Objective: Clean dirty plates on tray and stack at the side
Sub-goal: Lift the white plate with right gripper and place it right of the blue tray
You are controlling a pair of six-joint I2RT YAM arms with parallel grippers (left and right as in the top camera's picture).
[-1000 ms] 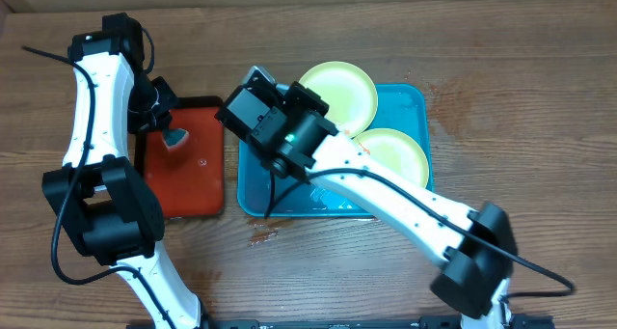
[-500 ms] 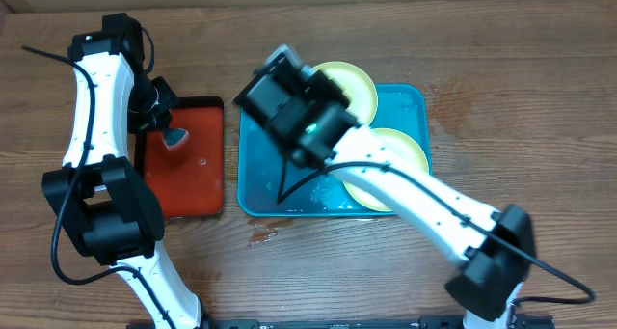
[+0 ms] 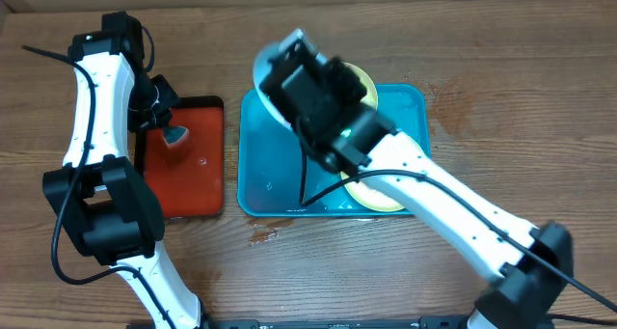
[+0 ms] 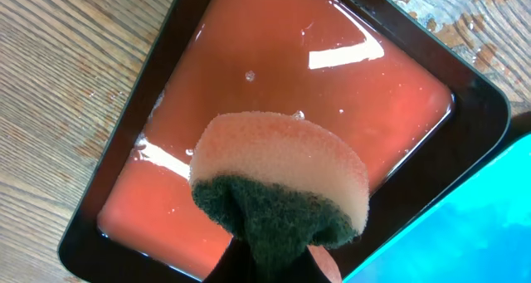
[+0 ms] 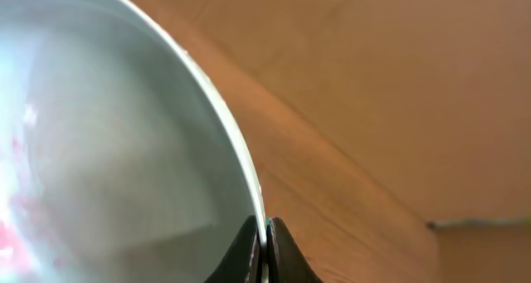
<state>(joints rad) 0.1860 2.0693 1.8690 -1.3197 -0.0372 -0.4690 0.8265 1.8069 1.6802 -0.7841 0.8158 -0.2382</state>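
The white plate should become level as I swing my right gripper to the right in the overhead view and down there.
My right gripper [image 3: 294, 73] is shut on the rim of the white plate [image 3: 271, 58] and holds it tilted in the air above the turquoise tray's [image 3: 270, 179] far left corner. In the right wrist view the fingers [image 5: 265, 250] pinch the white rim, and the plate [image 5: 108, 142] shows faint red smears at lower left. Two yellow-green plates lie in the tray, one at the back [image 3: 364, 82] and one at the front right [image 3: 371, 198], both partly hidden by my right arm. My left gripper [image 3: 172, 134] is shut on a sponge [image 4: 282, 175] above the red-orange tray [image 4: 274, 84].
The red-orange tray [image 3: 188, 170] with a dark rim holds liquid and sits left of the turquoise tray. The turquoise tray's edge [image 4: 465, 233] shows in the left wrist view. A small reddish spill [image 3: 262, 236] lies on the wooden table in front of the tray. A cardboard wall [image 5: 398, 84] stands behind.
My right arm has carried the white plate farther up, to the right and toward the back. The left arm and sponge have not moved.
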